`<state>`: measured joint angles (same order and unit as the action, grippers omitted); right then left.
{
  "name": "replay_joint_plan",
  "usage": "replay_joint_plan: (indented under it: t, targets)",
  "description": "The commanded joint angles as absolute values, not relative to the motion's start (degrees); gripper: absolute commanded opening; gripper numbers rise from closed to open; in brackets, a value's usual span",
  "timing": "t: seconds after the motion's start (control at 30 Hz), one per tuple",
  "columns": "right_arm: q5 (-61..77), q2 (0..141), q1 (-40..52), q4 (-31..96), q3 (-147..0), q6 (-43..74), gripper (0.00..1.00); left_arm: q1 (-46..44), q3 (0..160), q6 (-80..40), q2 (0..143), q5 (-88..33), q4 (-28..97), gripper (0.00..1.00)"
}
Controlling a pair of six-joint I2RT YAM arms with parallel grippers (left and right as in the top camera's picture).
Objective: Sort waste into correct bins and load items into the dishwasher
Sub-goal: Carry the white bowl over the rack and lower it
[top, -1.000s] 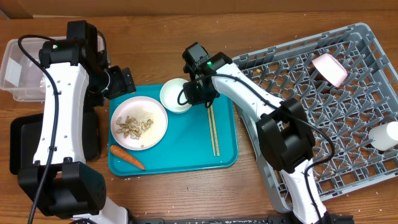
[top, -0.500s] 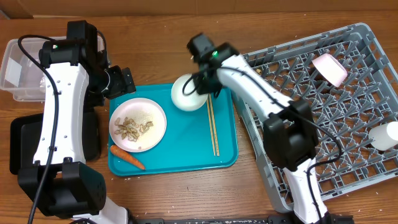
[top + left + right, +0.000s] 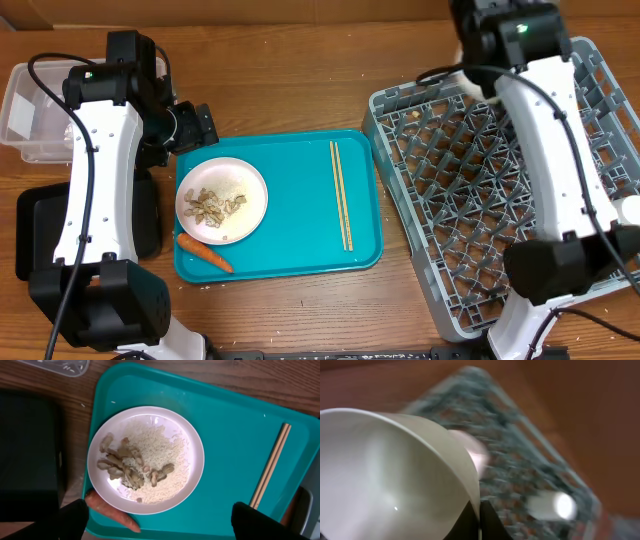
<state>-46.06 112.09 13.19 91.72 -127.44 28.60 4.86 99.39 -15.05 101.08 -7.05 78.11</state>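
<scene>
I will next lower my right gripper back toward the open pegs on the rack's tray side (image 3: 450, 140) and release the bowl there, because those pegs are empty below my right gripper.
A white plate (image 3: 222, 198) with beige nut-shell scraps and rice bits sits on the teal tray (image 3: 300, 250); it also shows in the left wrist view (image 3: 145, 460). The orange carrot (image 3: 205, 253) lies at the plate's front edge. Two chopsticks (image 3: 342, 195) lie on the tray's right side. My left gripper (image 3: 160, 522) is open and empty, hovering above the plate. My right gripper (image 3: 479, 515) is shut on the rim of a white bowl (image 3: 395, 475), held above the grey dish rack (image 3: 470, 230). In the overhead view my right arm (image 3: 510, 40) hides that bowl.
A clear tub (image 3: 30, 110) and a black tray (image 3: 40, 230) stand at the far left. A white cup (image 3: 552, 505) and another bowl (image 3: 470, 452) lie blurred in the rack below my right gripper.
My right gripper has lifted the white bowl off the teal tray and swung it right and back to above the rack. The left arm has not moved.
</scene>
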Motion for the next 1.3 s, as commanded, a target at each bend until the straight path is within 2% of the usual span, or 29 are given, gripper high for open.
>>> replay_joint_plan:
  t: [0.0,0.17,0.47,0.8,0.97,1.0,1.07,1.1,1.13,1.17,1.27]
  targets:
    - [-67.2,114.0,10.8,97.1,-121.6,57.5,0.04,4.5,99.0,-15.9,100.0,-7.1,77.8,0.93]
    - [-70.1,114.0,10.6,95.0,-110.6,63.3,0.04,4.5,99.0,-15.9,100.0,-7.1,77.5,0.93]
    - [-67.3,114.0,13.1,86.7,-92.4,63.5,0.04,4.5,99.0,-15.9,100.0,-7.1,77.5,0.93]
    - [-56.2,114.0,23.5,82.1,-89.1,62.6,0.04,4.5,99.0,-15.9,100.0,-7.1,77.3,0.93]
    - [-52.0,114.0,26.7,81.6,-89.1,62.6,0.07,4.5,99.0,-15.9,100.0,-7.1,77.3,0.93]
    - [-51.2,114.0,27.1,81.8,-89.1,62.6,0.1,4.5,99.0,-15.9,100.0,-7.1,77.3,0.93]
    - [-50.0,114.0,28.0,82.9,-89.1,62.6,0.49,4.5,99.0,-15.9,100.0,-7.1,77.3,0.93]
    - [-49.7,113.9,28.5,83.4,-89.2,62.6,0.73,4.5,99.0,-15.9,100.0,-7.1,77.3,0.93]
    - [-49.5,113.7,28.9,84.1,-89.4,62.6,0.82,4.5,99.0,-15.9,100.0,-7.1,77.3,0.93]
    - [-49.4,113.5,29.1,84.7,-89.8,62.6,0.87,4.5,99.0,-15.9,100.0,-7.1,77.3,0.94]
    - [-49.3,111.7,29.2,85.9,-92.4,61.6,0.88,4.5,99.0,-15.9,100.0,-7.1,77.3,0.94]
